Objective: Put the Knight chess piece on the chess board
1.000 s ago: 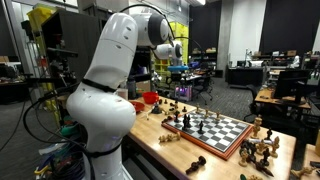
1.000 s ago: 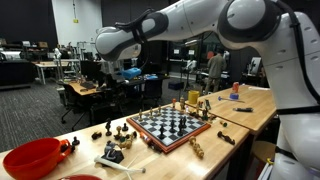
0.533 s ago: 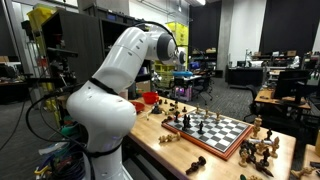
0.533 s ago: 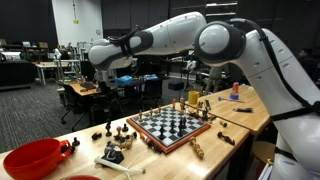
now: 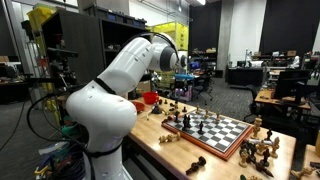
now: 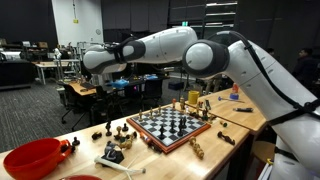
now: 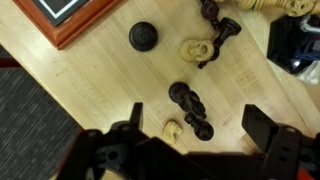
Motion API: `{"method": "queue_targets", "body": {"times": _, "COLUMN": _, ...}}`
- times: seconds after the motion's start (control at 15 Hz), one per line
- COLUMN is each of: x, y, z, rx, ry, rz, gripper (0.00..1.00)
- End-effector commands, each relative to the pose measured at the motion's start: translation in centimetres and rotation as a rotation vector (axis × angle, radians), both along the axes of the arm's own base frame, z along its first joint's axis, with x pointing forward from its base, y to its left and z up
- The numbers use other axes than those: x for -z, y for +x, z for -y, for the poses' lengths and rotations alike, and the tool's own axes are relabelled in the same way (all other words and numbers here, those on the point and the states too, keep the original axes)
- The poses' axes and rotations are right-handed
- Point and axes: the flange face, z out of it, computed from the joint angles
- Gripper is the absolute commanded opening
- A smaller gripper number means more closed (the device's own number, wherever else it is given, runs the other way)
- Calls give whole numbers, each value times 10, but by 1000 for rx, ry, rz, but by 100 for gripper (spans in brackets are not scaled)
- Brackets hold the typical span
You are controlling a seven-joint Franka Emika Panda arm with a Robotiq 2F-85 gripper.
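The black chess piece is below, between my gripper's fingers. My gripper should next move down open toward the table and close around the body of the black chess piece (image 7: 191, 110).
The chess board (image 6: 172, 125) is black and white checks in a reddish-brown border; it also shows in an exterior view (image 5: 215, 128), and its corner is in the wrist view (image 7: 62, 18). My gripper (image 7: 195, 135) is open and empty. It hangs above loose pieces on the wooden table beside the board. Between its fingers lie a dark piece on its side (image 7: 190, 108) and a small cream piece that looks like a knight (image 7: 173, 130). In an exterior view the gripper (image 6: 104, 88) is high above the pieces left of the board.
More pieces lie nearby: a dark round one (image 7: 143, 36), a cream one (image 7: 195, 48) and a dark one on its side (image 7: 217, 33). A red bowl (image 6: 35, 157) stands at the table's end. Pieces also lie past the board (image 6: 200, 103). The table edge (image 7: 40, 80) is close.
The arm has swung away from the board toward the loose pieces at the table's end, and the wrist now hangs over them. The pieces have not moved.
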Motion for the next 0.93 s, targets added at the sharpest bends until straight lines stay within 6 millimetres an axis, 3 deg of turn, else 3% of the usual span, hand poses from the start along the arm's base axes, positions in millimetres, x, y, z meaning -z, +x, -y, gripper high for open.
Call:
{"method": "queue_targets", "body": {"times": 0.0, "x": 1, "y": 3, "z": -10, "rx": -32, "ry": 8, "rz": -34, "gripper": 100}}
{"method": "queue_targets", "body": {"times": 0.53, "x": 16, "y": 6, "z": -10, "rx": -44, "ry": 9, "rz": -76, "gripper": 100}}
{"method": "queue_targets", "body": {"times": 0.6, "x": 18, "y": 7, "z": -11, "rx": -48, "ry": 9, "rz": -77, "gripper": 90}}
{"method": "queue_targets", "body": {"times": 0.67, "x": 19, "y": 7, "z": -11, "rx": -52, "ry": 9, "rz": -80, "gripper": 74}}
{"method": "queue_targets", "body": {"times": 0.87, "x": 21, "y": 7, "z": -13, "rx": -58, "ry": 15, "rz": -85, "gripper": 54}}
